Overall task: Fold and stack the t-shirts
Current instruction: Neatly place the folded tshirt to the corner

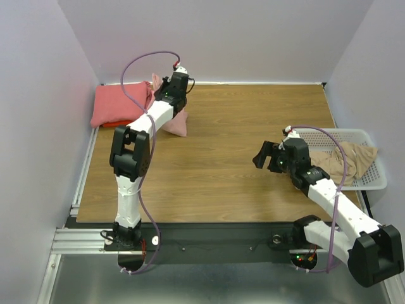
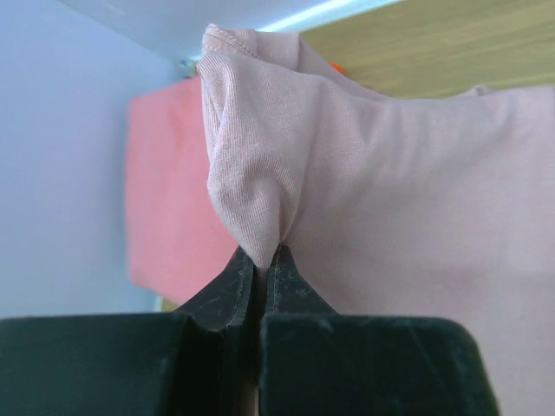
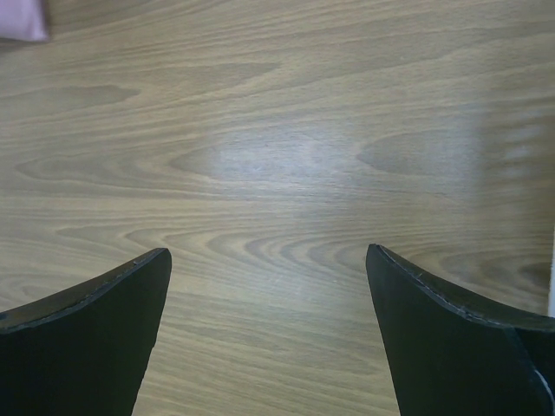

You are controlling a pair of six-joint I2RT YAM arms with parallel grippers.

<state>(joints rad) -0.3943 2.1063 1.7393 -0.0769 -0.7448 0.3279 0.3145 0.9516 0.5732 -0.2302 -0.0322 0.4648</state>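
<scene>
Next, my left gripper will rise, move left in the top view and open high above the folded coral-red t-shirt (image 1: 116,104) (image 2: 172,191) to release the pink t-shirt's fold, because the stack lies there.
My left gripper (image 2: 260,258) is shut on a pinched fold of the dusty pink t-shirt (image 2: 408,191). In the top view it (image 1: 166,95) is at the far left of the table, and the pink shirt (image 1: 179,124) hangs below and beside it. A folded coral-red t-shirt (image 1: 116,104) lies just left of it against the wall, with an orange edge (image 1: 111,125) under it. The coral-red shirt also shows in the left wrist view (image 2: 165,199). My right gripper (image 1: 261,155) is open and empty over bare wood (image 3: 269,251). A tan t-shirt (image 1: 345,162) lies crumpled in the basket.
A white mesh basket (image 1: 373,182) stands at the right table edge, just behind my right arm. Lilac walls close the left, back and right sides. A corner of pink cloth (image 3: 22,19) shows at the top left of the right wrist view.
</scene>
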